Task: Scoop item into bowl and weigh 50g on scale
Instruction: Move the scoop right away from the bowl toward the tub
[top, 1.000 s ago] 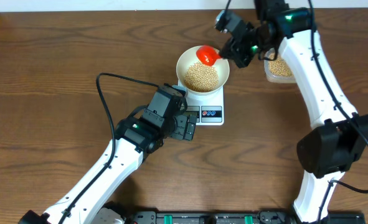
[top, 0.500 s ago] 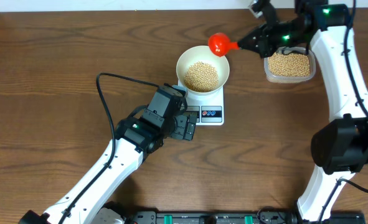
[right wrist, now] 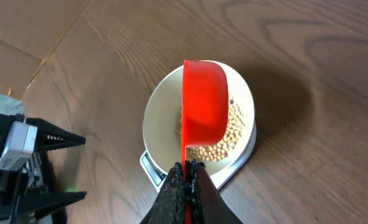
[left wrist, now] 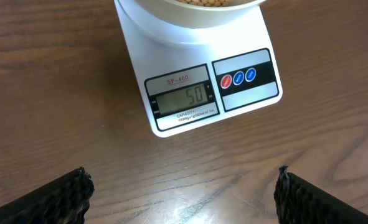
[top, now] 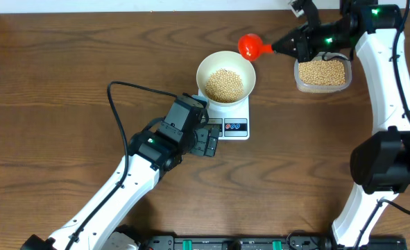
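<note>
I should next move my right gripper to the right in the overhead view, lower the scoop (top: 248,46) onto the beans in the tub and then release it, because the scale shows the target weight.
The white bowl (top: 206,71) sits on the white scale (top: 232,121) and holds a pile of tan beans (top: 225,84). In the left wrist view the scale's display (left wrist: 183,99) reads 50. My right gripper (top: 284,47) is shut on the handle of a red scoop (top: 248,46), held in the air beyond the bowl's far right rim. In the right wrist view the scoop (right wrist: 203,102) hangs above the bowl (right wrist: 162,112). My left gripper (top: 209,141) is open and empty above the table, just in front of the scale's front left corner.
A clear plastic tub (top: 322,73) full of beans stands at the back right, under my right arm. A black cable (top: 118,111) runs over the table left of the scale. The table's far edge is close behind the scoop.
My right gripper lifted the red scoop out of the bowl and drew it back to the right, toward the tub. The left arm has not moved.
</note>
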